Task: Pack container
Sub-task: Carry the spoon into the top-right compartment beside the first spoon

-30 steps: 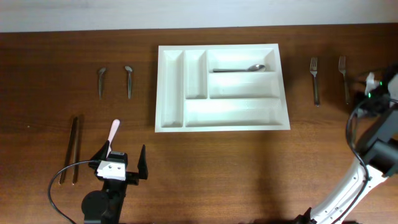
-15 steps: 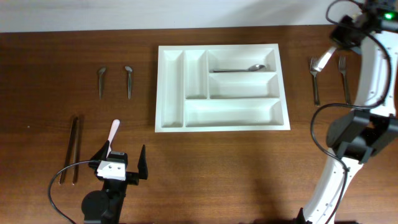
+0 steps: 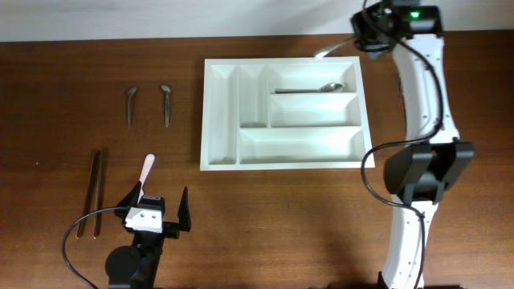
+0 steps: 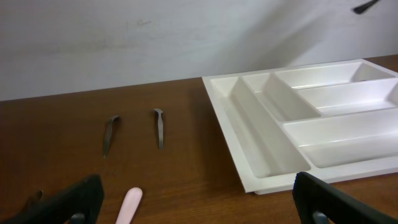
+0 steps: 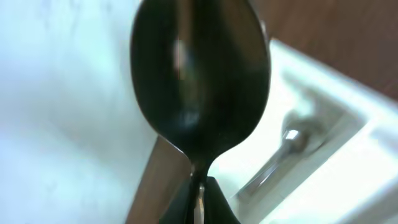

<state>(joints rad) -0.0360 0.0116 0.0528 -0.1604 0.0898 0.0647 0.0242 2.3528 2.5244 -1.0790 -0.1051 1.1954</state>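
Observation:
One spoon is already lying in the container's top long section (image 3: 301, 77) (image 5: 272, 147), so I will next move my right gripper to the left in the overhead view and down over that section to let go.
The container (image 3: 218, 120) is a white five-compartment tray at the table's middle; it also shows in the left wrist view (image 4: 261, 163). One spoon (image 3: 309, 89) lies in its top long compartment. My right gripper (image 3: 359, 38) hovers over the tray's far right corner, shut on a second metal spoon (image 3: 325, 50) whose bowl fills the right wrist view (image 5: 199, 81); the fingers (image 5: 199, 186) pinch its neck. My left gripper (image 3: 158, 205) is open and empty near the front left, beside a pink-handled utensil (image 3: 147, 170), which also shows between its fingers (image 4: 199, 208) as a pink handle (image 4: 130, 205).
Two small dark spoons (image 3: 131, 104) (image 3: 166, 104) lie left of the tray. A pair of brown chopsticks (image 3: 95, 193) lies at the far left. The right arm (image 3: 422, 104) stretches over the table's right side and covers what lies there.
My right arm swung from the table's right edge up and left to the tray's far right corner, carrying the spoon. The two forks at the right are now hidden. The left arm stayed still.

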